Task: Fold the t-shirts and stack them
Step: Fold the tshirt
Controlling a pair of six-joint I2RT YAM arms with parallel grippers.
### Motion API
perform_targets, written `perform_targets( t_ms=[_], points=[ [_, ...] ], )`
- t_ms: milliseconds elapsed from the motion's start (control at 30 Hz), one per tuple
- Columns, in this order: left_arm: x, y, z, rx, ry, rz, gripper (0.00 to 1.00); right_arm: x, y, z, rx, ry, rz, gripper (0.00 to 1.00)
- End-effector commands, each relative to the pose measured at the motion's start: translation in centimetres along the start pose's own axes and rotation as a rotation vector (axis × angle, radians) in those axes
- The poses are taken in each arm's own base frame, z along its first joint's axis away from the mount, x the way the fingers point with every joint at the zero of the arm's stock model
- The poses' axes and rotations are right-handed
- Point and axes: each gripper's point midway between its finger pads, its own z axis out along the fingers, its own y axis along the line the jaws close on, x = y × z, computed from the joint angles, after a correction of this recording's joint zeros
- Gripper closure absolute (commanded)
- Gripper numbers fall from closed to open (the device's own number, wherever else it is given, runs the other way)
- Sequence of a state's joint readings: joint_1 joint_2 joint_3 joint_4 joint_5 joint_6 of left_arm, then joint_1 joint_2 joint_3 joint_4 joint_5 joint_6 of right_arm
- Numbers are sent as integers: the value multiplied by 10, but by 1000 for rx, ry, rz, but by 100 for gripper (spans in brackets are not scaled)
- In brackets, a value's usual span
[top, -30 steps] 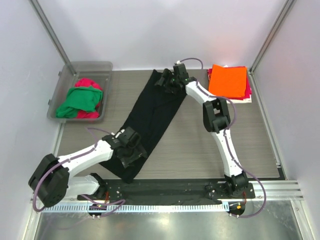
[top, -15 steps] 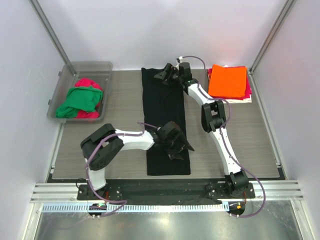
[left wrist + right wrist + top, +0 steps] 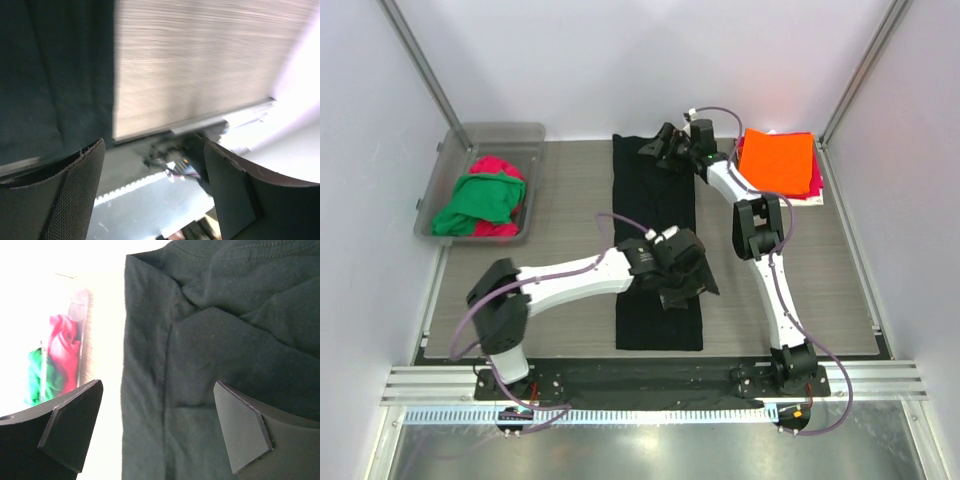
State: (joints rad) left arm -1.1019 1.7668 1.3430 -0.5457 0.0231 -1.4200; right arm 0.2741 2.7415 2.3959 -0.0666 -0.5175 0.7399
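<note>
I need to pull my right gripper back next and lower it onto the corner of the t-shirt's hem by the bar [image 3: 699, 346], which lies back and to its right in the top view.
A black t-shirt [image 3: 655, 220] lies on the table as a long narrow strip running from the back edge to the front edge. My left gripper [image 3: 695, 280] hovers over its right edge near the front. It is open and empty in the left wrist view [image 3: 155, 195], with the shirt [image 3: 50, 75] to its left. My right gripper [image 3: 662, 150] is over the shirt's far end. It is open in the right wrist view [image 3: 157, 430], with the collar end of the shirt [image 3: 215, 340] below the fingers. A folded stack with an orange shirt [image 3: 777, 162] on top sits at the back right.
A clear plastic bin [image 3: 450, 160] at the back left holds a green shirt [image 3: 478, 200] and a pink one [image 3: 498, 165], and it also shows in the right wrist view [image 3: 55, 360]. The metal rail [image 3: 650, 380] runs along the front edge. White walls enclose the table.
The black shirt swung from a diagonal to a straight strip front to back. The left gripper moved right with it. The left gripper has since shifted slightly back and right over the shirt's right edge.
</note>
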Motion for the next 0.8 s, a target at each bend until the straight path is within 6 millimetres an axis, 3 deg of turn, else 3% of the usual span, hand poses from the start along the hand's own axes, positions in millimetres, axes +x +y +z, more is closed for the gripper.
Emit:
perform_targets(
  t_ms=[0,33,67,133,167,200,233,267,333,467,500,567,600,667,700,767],
  points=[
    [-22,9,-75,-64,-168,104,18,-69,107,-53,-121,-110,-94,0],
    [-30,16,-81,-83,-214,107,18,-72,118,-61,-134,-110,-92,0],
    [-34,19,-98,-64,-244,106,18,-84,143,-78,-156,-133,-109,0],
    [-46,35,-116,-102,-324,114,18,-81,148,-92,-120,-121,-103,0],
    [-51,46,-121,-125,-355,119,18,-94,177,-120,-124,-161,-134,0],
    [-54,53,-140,-116,-382,115,18,-82,162,-124,-60,-136,-133,0],
    [-61,60,-148,-124,-426,115,18,-76,162,-139,-15,-118,-122,0],
    [-62,72,-149,-139,-437,119,18,-89,183,-174,23,-190,-138,0],
    [-65,82,-169,-102,-471,101,18,-47,152,-198,170,-114,-71,1],
    [-62,129,-169,-116,-494,50,19,29,124,-275,439,-49,-66,0],
    [-61,132,-167,-101,-493,38,19,62,111,-302,518,-38,-76,0],
    [-56,151,-159,-103,-482,22,20,103,98,-330,577,-19,-32,0],
    [-53,154,-155,-94,-472,15,21,141,87,-353,590,12,-18,0],
    [-46,171,-140,-123,-443,11,22,183,80,-368,595,41,51,0],
    [-40,170,-134,-110,-414,3,24,217,58,-378,633,88,74,1],
    [-32,184,-117,-140,-375,-4,26,249,66,-391,578,101,127,6]
  ],
)
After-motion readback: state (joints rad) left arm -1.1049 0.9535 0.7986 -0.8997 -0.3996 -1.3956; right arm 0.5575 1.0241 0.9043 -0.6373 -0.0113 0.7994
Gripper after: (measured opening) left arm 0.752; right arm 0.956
